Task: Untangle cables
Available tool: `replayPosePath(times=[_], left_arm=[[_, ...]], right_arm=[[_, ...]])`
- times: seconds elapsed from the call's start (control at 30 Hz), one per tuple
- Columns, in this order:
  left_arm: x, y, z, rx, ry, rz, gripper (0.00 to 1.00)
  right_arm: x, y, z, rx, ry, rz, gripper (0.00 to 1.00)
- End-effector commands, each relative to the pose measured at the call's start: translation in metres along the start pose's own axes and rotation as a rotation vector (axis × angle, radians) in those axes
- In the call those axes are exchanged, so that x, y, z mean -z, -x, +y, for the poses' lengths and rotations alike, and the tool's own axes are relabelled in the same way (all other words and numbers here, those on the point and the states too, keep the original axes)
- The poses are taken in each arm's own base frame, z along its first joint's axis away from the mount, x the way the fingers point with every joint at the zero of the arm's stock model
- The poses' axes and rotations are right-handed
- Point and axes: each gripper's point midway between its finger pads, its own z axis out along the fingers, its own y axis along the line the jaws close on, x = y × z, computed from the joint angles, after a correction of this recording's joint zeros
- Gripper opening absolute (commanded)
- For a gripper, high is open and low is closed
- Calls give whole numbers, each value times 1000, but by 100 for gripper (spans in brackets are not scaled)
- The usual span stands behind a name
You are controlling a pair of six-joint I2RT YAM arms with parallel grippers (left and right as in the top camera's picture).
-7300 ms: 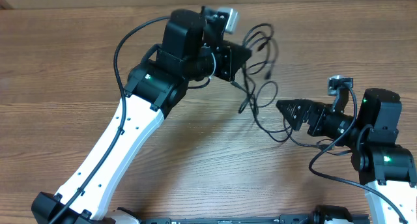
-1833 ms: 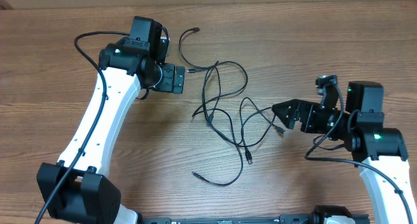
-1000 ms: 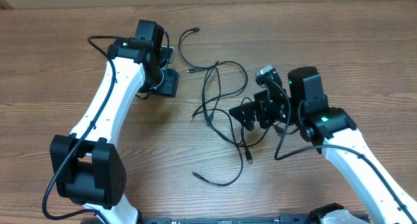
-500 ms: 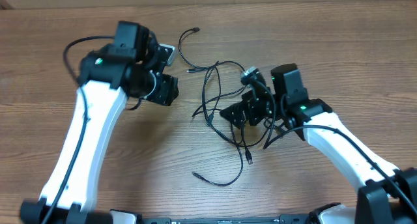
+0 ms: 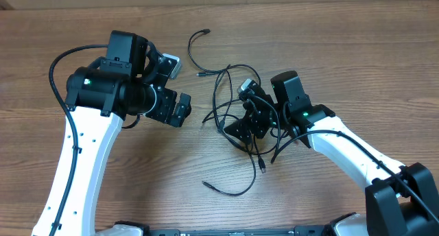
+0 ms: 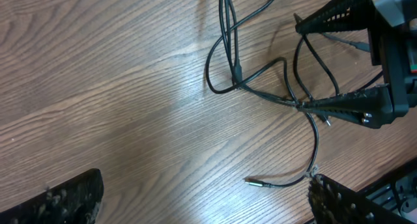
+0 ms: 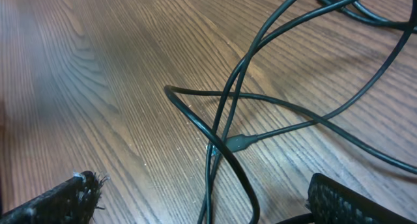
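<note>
My open right gripper will next go down onto the bent piece of cable that crosses over the small plug, as that piece already runs between its two fingers.
The cables are thin black cords lying in a loose tangle at mid table, with one plug end trailing toward the front. My right gripper hangs open low over the tangle's front part. In the right wrist view, crossed strands run between its fingertips without being pinched. My left gripper stands open to the left of the tangle, over bare wood. The left wrist view shows the tangle ahead of the left gripper, and nothing is held.
One end of the tangled cords curves at the back, with its plug toward the far edge. The thick black wires on both arms are not part of the tangle. The wooden table stretches bare to the right.
My left gripper has opened wide and drawn back toward the front, away from the cord end. The right gripper has moved left and forward, lower over the tangle.
</note>
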Motion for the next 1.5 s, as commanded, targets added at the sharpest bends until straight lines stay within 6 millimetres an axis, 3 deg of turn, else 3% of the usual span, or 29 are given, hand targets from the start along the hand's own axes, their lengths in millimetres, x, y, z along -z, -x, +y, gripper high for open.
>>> replayPosePath(times=[0.0,0.2,0.33,0.73,1.0,1.27,1.33,1.47], left_arm=[[-3,4,1,-14,-10,5,100],[-15,10,6,-11,-9,19,100],[-20,10,8,-7,-4,36,100],[-21,9,8,-7,-5,38,100],[-21,9,8,-7,-5,38,100],[-21,9,8,-7,-5,38,100],[-21,9,8,-7,-5,38,100],[-21,9,8,-7,-5,38,100]], right_arm=[[2,13,-4,59,-19,-24,99],[2,19,-5,83,-24,-48,96],[2,23,-1,197,-4,-66,94],[2,24,-2,242,-9,-69,95],[-20,12,-14,224,0,-45,96],[-38,-5,-20,194,31,-12,89],[-41,-9,-21,187,34,-2,82],[-45,-13,-23,179,38,7,36]])
